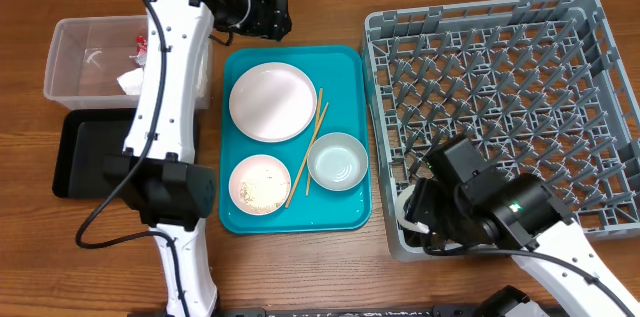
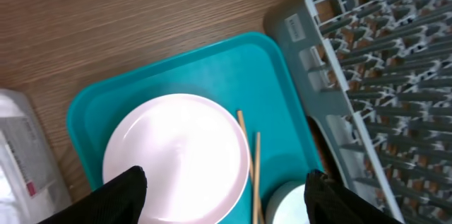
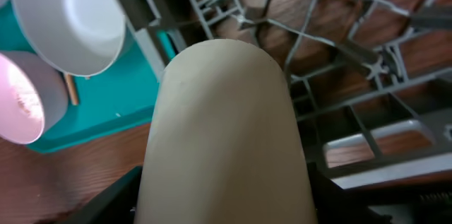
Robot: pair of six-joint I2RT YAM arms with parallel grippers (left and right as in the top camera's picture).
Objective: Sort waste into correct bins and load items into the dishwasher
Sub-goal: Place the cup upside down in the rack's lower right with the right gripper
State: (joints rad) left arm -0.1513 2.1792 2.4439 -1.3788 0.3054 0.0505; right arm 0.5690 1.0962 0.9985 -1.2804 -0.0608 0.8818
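The robot's right gripper should bring the white cup down into the rack's near corner beside the teal tray and let it go, because that corner is below the gripper.
My right gripper is shut on the white cup and holds it over the front-left corner of the grey dish rack. My left gripper is open and empty, above the far edge of the teal tray. In the left wrist view, its fingers straddle the plate. On the tray lie the plate, the small pink bowl with rice grains, the pale bowl and two chopsticks. The clear tub holds a napkin and a red-and-white wrapper.
The black tray lies in front of the clear tub at the left. The teal tray sits between the bins and the rack. My left arm's white link crosses over the tub's right side and the black tray.
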